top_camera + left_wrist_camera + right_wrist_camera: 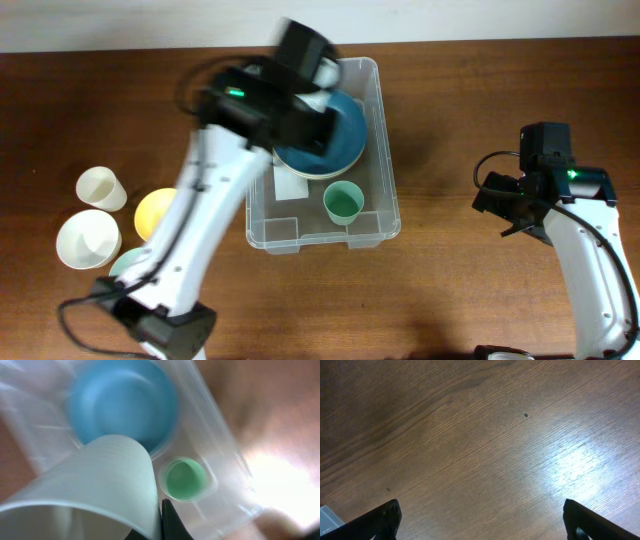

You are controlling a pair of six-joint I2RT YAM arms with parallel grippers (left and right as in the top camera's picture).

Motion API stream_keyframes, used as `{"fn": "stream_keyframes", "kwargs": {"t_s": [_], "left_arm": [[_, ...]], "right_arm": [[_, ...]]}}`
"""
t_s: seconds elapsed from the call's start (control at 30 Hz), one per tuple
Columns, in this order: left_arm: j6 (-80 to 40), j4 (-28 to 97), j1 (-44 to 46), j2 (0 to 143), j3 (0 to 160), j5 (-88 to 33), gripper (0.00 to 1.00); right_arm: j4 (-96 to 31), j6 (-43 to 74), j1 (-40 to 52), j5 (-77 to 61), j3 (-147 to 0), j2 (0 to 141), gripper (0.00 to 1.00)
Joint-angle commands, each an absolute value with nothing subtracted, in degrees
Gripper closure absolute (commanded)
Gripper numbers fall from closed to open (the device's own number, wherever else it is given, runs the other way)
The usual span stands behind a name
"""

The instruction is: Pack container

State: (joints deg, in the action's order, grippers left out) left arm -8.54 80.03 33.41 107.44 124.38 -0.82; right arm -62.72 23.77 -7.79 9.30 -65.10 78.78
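My left gripper brings the pale cup back over the green cup (343, 203) next, then down inside it, since the top of the green cup is open.
The container (388, 190) is a clear plastic tub in the middle of the table, also in the left wrist view (220, 445). In it lie a blue bowl (345, 138) (125, 400), a green cup (343, 203) (185, 479) and a white label (290, 186). My left gripper (312, 58) (165, 522) hangs over the tub's far half, shut on the rim of a pale cup (95, 477), which hides one finger. My right gripper (510, 212) (482, 522) is open and empty over bare wood, right of the tub.
Left of the tub stand a cream cup (101, 187), a white bowl (88, 240), a yellow bowl (152, 208) and a mint bowl (126, 263), partly under the left arm. A pale corner shows at the right wrist view's lower left (327, 517).
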Motion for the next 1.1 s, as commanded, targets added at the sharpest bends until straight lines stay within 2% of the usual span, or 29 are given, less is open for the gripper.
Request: {"fn": "stream_keyframes", "kwargs": {"t_s": [0.0, 0.2, 0.53, 0.57, 0.6, 0.63, 0.67, 0.87, 1.07], "left_arm": [[-11.6, 81.9, 38.7, 110.6, 123.7, -5.4, 1.0], [-12.6, 84.8, 42.9, 115.6, 123.3, -6.5, 0.99], [-12.6, 87.1, 43.4, 121.8, 122.7, -6.5, 0.99], [-12.6, 87.1, 43.4, 122.0, 122.7, -6.5, 0.95], [-12.6, 87.1, 43.4, 122.0, 122.7, -6.5, 0.68], [-12.6, 87.2, 43.4, 122.0, 122.7, -6.4, 0.34], [-12.5, 87.2, 43.4, 122.0, 122.7, -6.4, 0.28], [-11.3, 88.2, 40.9, 119.3, 126.5, 1.1, 0.26], [-13.8, 88.8, 26.4, 107.6, 131.9, 10.3, 0.22]], "right_arm": [[-62.8, 24.1, -8.0, 8.8, -64.9, 78.2, 0.01], [-62.8, 24.1, -8.0, 8.8, -64.9, 78.2, 0.01], [-63.2, 24.1, -8.0, 8.8, -64.9, 78.2, 0.01], [-63.2, 24.1, -8.0, 8.8, -64.9, 78.2, 0.01], [-63.2, 24.1, -8.0, 8.8, -64.9, 78.2, 0.01], [-63.2, 24.1, -8.0, 8.8, -64.9, 78.2, 0.01], [-63.2, 24.1, -8.0, 8.8, -64.9, 78.2, 0.01], [-63.2, 23.8, -8.0, 8.8, -64.9, 78.2, 0.01], [-63.2, 23.8, -8.0, 8.8, -64.9, 78.2, 0.01]]}}
